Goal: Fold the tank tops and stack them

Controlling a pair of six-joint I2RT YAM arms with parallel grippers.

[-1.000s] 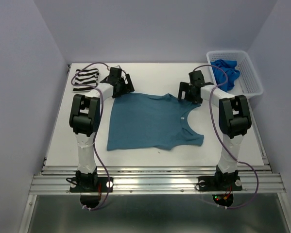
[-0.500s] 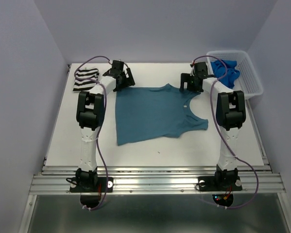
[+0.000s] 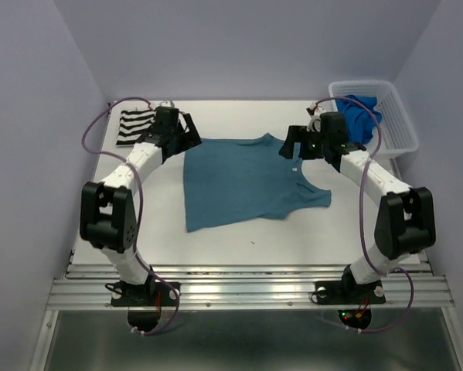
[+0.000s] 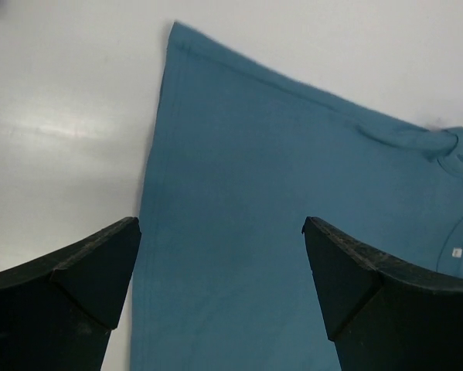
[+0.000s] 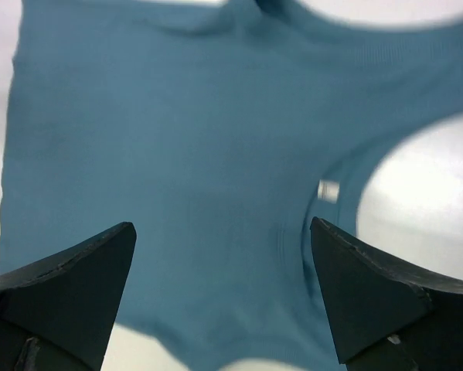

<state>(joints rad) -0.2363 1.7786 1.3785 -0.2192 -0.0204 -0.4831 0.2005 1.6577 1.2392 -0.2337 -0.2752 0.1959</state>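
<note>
The left gripper moves back along the teal tank top's hem and down onto its near hem corner [image 3: 190,227] next, because the tank top lies spread out unfolded.
The teal tank top [image 3: 243,182] lies spread flat mid-table, neck to the right. It fills the left wrist view [image 4: 293,193] and the right wrist view [image 5: 177,154]. My left gripper [image 3: 186,133] is open and empty just off the top's far left corner. My right gripper [image 3: 291,144] is open and empty above the far shoulder strap. The striped tank top [image 3: 134,126] lies folded at the far left. The royal blue tank top [image 3: 360,114] sits bunched in the white basket [image 3: 397,124].
The basket stands at the table's far right corner. Grey walls close the back and both sides. The metal rail [image 3: 246,286] with both arm bases runs along the near edge.
Both grippers carried the teal top toward the far edge, let it go and opened. Both arms have since drawn back, elbows swung outward. The top now lies still.
</note>
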